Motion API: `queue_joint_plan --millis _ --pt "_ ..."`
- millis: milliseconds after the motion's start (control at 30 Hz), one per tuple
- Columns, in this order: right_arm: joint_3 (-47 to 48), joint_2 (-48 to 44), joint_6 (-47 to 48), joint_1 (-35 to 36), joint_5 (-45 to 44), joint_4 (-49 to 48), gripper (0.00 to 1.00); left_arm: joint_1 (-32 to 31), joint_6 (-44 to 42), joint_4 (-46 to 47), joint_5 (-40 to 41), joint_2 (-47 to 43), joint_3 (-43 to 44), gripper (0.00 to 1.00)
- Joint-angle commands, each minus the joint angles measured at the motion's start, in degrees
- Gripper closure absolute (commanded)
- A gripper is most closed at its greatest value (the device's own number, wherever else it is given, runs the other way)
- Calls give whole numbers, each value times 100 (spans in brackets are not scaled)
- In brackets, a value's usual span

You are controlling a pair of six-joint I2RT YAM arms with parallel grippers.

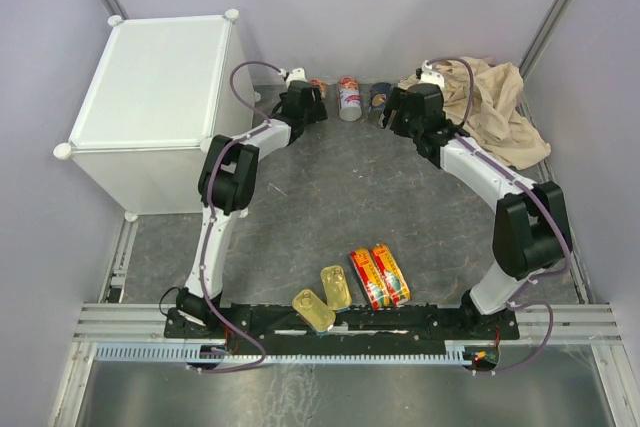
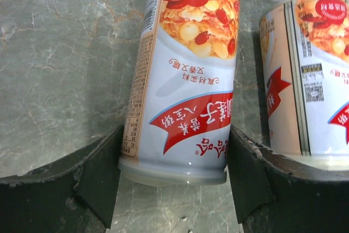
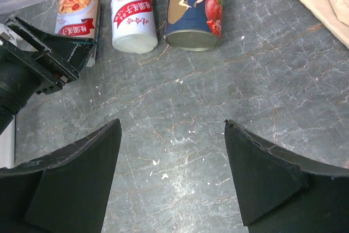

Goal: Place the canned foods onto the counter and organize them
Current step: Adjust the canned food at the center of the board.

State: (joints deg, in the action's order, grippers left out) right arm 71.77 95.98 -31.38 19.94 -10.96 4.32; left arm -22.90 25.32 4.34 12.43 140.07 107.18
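Next, my left gripper will go back and to the right in the top view, releasing its can on the bare floor beyond the red-yellow tins, since that's clear.
My left gripper is shut on a white-and-red can at the far middle of the floor, a finger against each side. A second white-and-red can is just to its right, with a dark can with a red label beyond that. My right gripper is open and empty, over bare floor just short of the dark can. Two gold tins and two red-yellow tins lie near the arm bases. The white counter stands at far left.
A beige cloth is heaped at the far right, beside my right arm. The grey walls close in the far side. The left gripper's black body shows at the left of the right wrist view.
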Motion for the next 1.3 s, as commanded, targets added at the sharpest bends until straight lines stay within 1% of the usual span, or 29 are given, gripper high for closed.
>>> queue_joint_plan --millis 0,200,333,633,733,967,1133,1267 --pt "-107 -403 79 93 -101 -68 16 -27 184 66 -202 -738 -163 64" --pt "-263 -584 79 143 -146 44 16 -90 161 -193 -235 -1308 -453 65" --pt "-419 -791 68 154 -223 100 16 -213 -14 -390 -175 -1769 -700 65" --pt "-734 -1426 64 158 -402 373 16 -637 -451 -1147 -88 -2494 -957 65" --pt "-879 -1682 59 162 -442 497 16 -799 -558 -1374 -116 -2651 -1025 67" --pt "-1215 -2378 159 155 -847 896 16 -1469 -1041 -1801 -63 -2918 -1026 68" --pt "-1295 -2802 180 159 -1238 1205 14 -2084 -1458 -1721 94 -2971 -1071 66" --pt "-1206 -2959 236 150 -1395 1481 12 -2433 -1572 -1494 62 -2830 -1034 66"
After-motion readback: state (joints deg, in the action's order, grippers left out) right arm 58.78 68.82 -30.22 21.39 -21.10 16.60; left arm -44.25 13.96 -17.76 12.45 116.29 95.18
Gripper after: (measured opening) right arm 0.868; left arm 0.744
